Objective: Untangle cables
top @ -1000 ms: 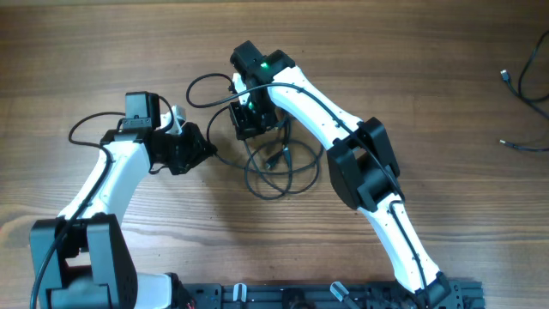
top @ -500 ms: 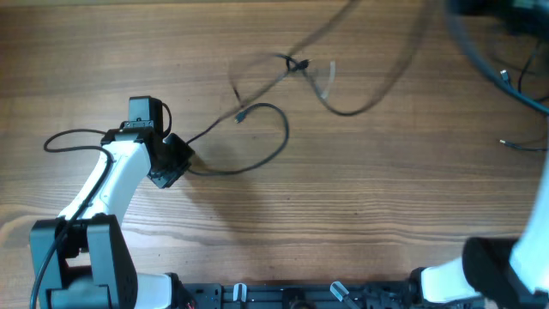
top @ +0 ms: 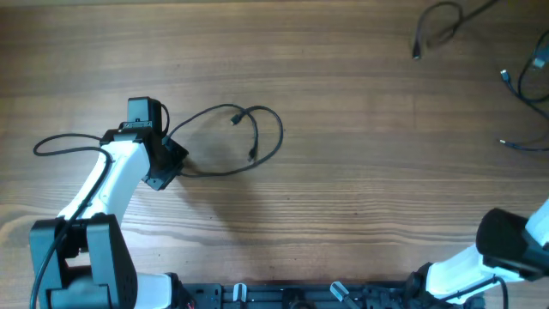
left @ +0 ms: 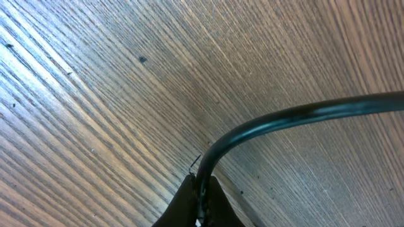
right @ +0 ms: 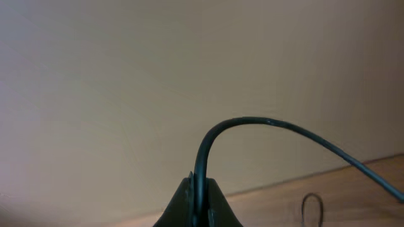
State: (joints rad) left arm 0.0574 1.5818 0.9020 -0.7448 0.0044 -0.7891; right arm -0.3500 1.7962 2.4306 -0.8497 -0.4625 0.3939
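Observation:
My raised right gripper needs to swing down next toward the side of the thin cables with plug ends, which lie below, and release its cable clear of the loop.
One thin black cable [top: 225, 139] lies in a loose loop on the wooden table, right of my left gripper [top: 174, 161], with small plug ends inside the loop. My left gripper [left: 201, 200] is shut on this cable [left: 284, 118] just above the wood. A second cable [top: 439, 24] hangs at the top right of the overhead view, lifted off the table. My right gripper [right: 199, 198] is shut on that cable [right: 252, 123] and is raised high, facing a plain wall; the gripper itself is out of the overhead view.
More thin cables with plug ends [top: 519, 90] lie at the table's right edge. The right arm's base links [top: 497, 257] stand at the bottom right. A black rail [top: 300, 296] runs along the front edge.
The right arm pulled its cable away from the middle up and to the far right, out of view. The two cables came apart. The left gripper moved a little sideways and down; its cable settled into a loop.

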